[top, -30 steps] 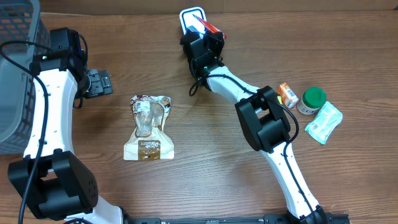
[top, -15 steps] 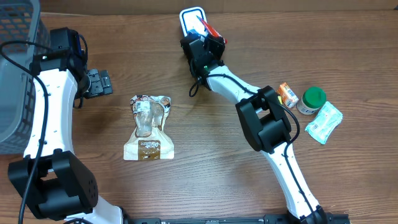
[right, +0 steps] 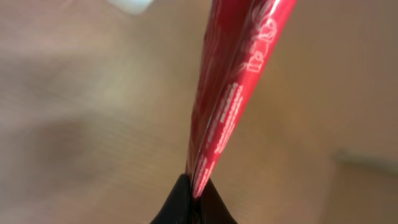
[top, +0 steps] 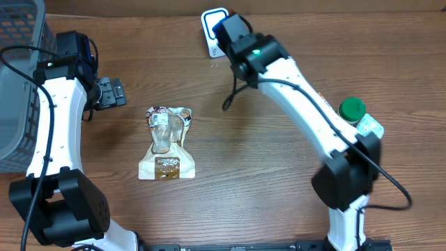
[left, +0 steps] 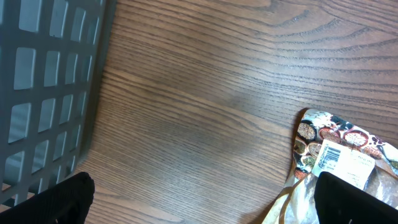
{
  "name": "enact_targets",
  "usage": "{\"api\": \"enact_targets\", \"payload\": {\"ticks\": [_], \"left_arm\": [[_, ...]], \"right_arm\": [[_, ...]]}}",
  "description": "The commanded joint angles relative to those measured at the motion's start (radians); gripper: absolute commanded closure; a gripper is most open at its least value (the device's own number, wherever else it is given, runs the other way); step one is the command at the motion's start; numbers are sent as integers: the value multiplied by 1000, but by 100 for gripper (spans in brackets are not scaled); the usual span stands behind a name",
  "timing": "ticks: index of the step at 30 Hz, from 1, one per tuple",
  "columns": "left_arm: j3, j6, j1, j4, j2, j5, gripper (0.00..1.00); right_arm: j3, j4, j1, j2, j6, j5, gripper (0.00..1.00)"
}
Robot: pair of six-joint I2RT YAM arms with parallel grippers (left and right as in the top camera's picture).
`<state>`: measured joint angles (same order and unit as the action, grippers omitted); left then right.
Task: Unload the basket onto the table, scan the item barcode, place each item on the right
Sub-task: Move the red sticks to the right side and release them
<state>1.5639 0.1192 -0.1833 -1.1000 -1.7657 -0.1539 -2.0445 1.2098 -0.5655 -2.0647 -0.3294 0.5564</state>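
The right gripper next lowers back toward the jar and releases the packet on clear wood to the jar's left in the overhead view.
A thin red packet (right: 230, 93) is pinched edge-on in my shut right gripper (right: 194, 186). In the overhead view that gripper (top: 232, 31) hovers at the back of the table, right beside the white, blue-rimmed scanner (top: 211, 26), and the packet is hidden under it. A blurred white corner of the scanner (right: 130, 5) shows at the top of the right wrist view. My left gripper (top: 111, 93) stands open at the left, with bare wood between its fingertips (left: 59, 199). A clear and brown grain pouch (top: 166, 143) lies to its right, its barcode label (left: 329, 158) facing up.
A grey slotted basket (top: 17, 84) fills the far left and shows as a wall (left: 43, 81) in the left wrist view. At the right edge stand a green-lidded jar (top: 352, 109) and a pale green packet (top: 371, 127), partly under the right arm.
The right arm has swung, its elbow moving out to the right, and the wrist has turned over the scanner. The red packet no longer shows from above. The left arm has not moved.
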Motion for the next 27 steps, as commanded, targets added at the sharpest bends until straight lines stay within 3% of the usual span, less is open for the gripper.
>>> {"api": "enact_targets", "payload": {"ticks": [1, 6, 21, 23, 27], "left_arm": [[2, -18, 7, 1, 0, 2, 0], [2, -18, 7, 1, 0, 2, 0], [2, -18, 7, 1, 0, 2, 0], [2, -19, 7, 1, 0, 2, 0], [2, -18, 7, 1, 0, 2, 0]], "right_arm": [[-3, 192, 23, 0, 245, -245, 96], [75, 351, 88, -6, 262, -412, 96], [464, 165, 304, -6, 307, -420, 96], [486, 145, 322, -6, 307, -420, 94], [500, 118, 344, -6, 307, -420, 79]]}}
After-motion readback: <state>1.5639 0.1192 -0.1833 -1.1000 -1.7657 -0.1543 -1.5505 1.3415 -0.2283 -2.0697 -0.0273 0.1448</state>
